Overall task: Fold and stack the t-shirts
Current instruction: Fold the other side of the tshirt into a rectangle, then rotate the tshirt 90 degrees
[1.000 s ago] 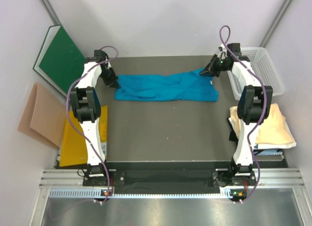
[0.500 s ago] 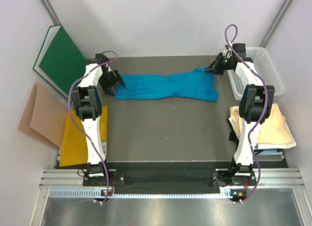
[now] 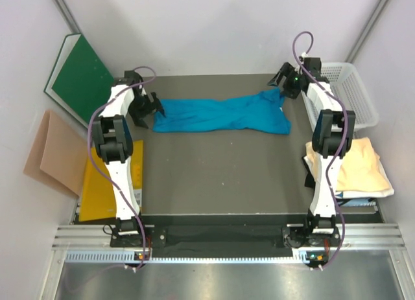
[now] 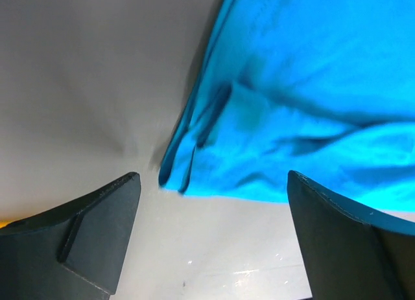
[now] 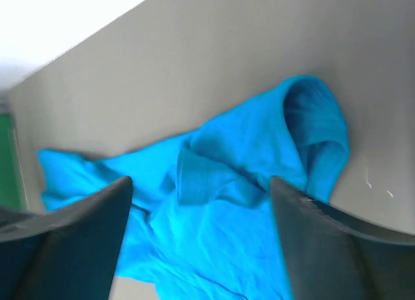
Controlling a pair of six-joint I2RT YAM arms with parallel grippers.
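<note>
My left gripper moves outward and down onto the far part of the blue shirt's end next, because only the near edge of that end shows between its open fingers.
A teal-blue t-shirt (image 3: 224,114) lies rumpled in a long band across the far part of the dark table (image 3: 220,177). A cream-tan t-shirt (image 3: 360,167) rests off the table's right edge. My left gripper (image 3: 150,111) stands open at the blue shirt's left end (image 4: 194,164), with only the near edge of that end between its fingers (image 4: 104,229). At the shirt's right end my right gripper (image 3: 283,80) hangs open above the cloth (image 5: 227,203), nothing held; the shirt's bunched end (image 5: 318,131) lies beyond the fingers (image 5: 324,248).
A white basket (image 3: 353,92) stands at the back right. A green board (image 3: 81,76) leans on the left wall, above a tan-pink paper sheet (image 3: 48,151) and a yellow envelope (image 3: 97,183). White walls close in on both sides.
Both grippers have opened and let go of the blue shirt's ends. The shirt has settled on the table, and the right gripper has lifted back from it.
</note>
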